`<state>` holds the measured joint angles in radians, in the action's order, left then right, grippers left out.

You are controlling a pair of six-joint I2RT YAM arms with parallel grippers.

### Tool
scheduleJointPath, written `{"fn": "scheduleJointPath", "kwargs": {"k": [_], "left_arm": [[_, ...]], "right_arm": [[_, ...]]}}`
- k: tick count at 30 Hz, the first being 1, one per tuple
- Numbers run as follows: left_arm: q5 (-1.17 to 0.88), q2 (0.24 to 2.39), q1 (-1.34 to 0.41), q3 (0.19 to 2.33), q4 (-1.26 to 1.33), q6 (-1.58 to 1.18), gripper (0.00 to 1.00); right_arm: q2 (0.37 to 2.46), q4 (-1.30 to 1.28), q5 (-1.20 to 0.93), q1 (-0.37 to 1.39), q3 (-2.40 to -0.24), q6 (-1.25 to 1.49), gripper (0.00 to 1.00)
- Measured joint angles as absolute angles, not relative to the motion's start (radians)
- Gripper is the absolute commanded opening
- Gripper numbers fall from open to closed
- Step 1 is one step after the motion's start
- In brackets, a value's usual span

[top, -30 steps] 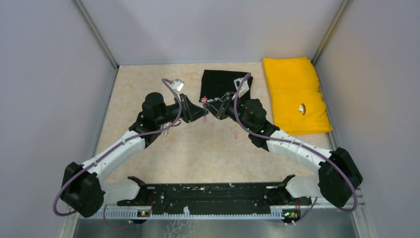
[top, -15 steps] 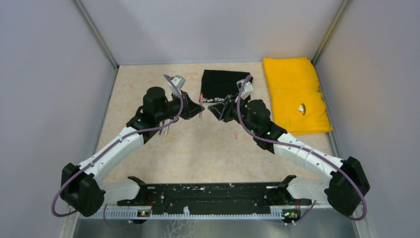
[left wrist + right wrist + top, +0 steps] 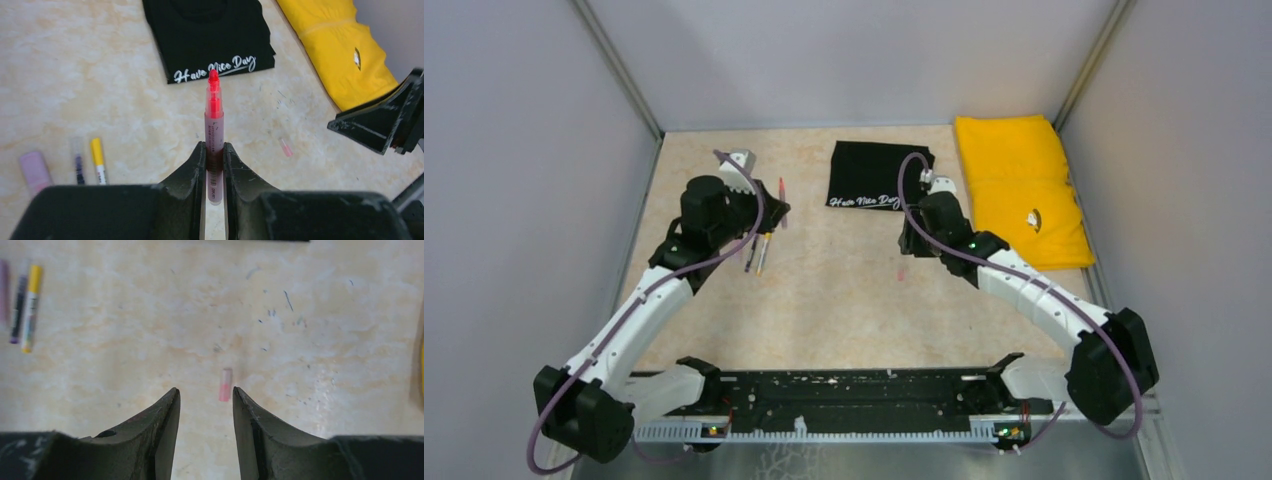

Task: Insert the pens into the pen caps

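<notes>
My right gripper moves straight down toward the tabletop next, fingers on either side of the pen cap, since the small pinkish-red pen cap (image 3: 901,273) (image 3: 225,385) lies lengthwise below my open fingers' gap.
My left gripper (image 3: 214,146) is shut on the reddish-pink pen (image 3: 214,115), which sticks out forward with its red end up; in the top view this gripper (image 3: 772,214) is at the left-middle of the table. My right gripper (image 3: 205,390) is open and empty, pointing down, still well above a small pinkish-red pen cap (image 3: 225,385) that lies on the table seen between its fingertips. That cap also shows in the top view (image 3: 900,273) and the left wrist view (image 3: 286,148). A yellow-ended pen (image 3: 98,160), a purple-ended pen (image 3: 77,162) and a pale pink pen (image 3: 34,170) lie together at the left.
A folded black shirt (image 3: 879,175) with white lettering lies at the back centre and a folded yellow cloth (image 3: 1019,190) at the back right. Grey walls close in the left, right and back. The right gripper (image 3: 385,120) shows at the right edge of the left wrist view.
The two grippers, close together at the centre before, have moved apart. The left went left with the red pen. The right swung right and down over the loose cap.
</notes>
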<state>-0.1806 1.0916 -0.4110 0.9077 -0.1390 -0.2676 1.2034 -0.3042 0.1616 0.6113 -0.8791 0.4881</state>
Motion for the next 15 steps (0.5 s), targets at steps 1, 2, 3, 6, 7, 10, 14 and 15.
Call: {"fn": "scheduleJointPath", "kwargs": {"k": [1,2,3,6,7,10,14,15], "left_arm": [[-0.178,1.074,-0.392,0.904,-0.139,-0.268,0.0],[-0.176,1.061,-0.376,0.902,-0.14,-0.268,0.0],[-0.175,1.05,-0.364,0.901,-0.14,-0.268,0.0],[-0.175,1.031,-0.332,0.901,-0.14,-0.269,0.0],[-0.178,1.029,-0.323,0.901,-0.141,-0.271,0.0],[-0.184,1.026,-0.294,0.898,-0.143,-0.28,0.0],[-0.188,1.007,-0.279,0.878,-0.147,-0.289,0.0],[-0.19,1.002,-0.279,0.874,-0.149,-0.29,0.0]], "right_arm": [[1.223,-0.332,0.16,0.591,-0.879,0.481,0.43],[1.241,-0.356,0.16,0.579,-0.879,0.475,0.43],[1.257,-0.376,0.158,0.572,-0.879,0.469,0.43],[1.314,-0.421,0.151,0.572,-0.882,0.451,0.43],[1.335,-0.431,0.144,0.572,-0.886,0.445,0.43],[1.405,-0.448,0.126,0.571,-0.901,0.433,0.43],[1.483,-0.457,0.087,0.571,-0.93,0.42,0.43],[1.497,-0.457,0.075,0.571,-0.937,0.419,0.43]]}}
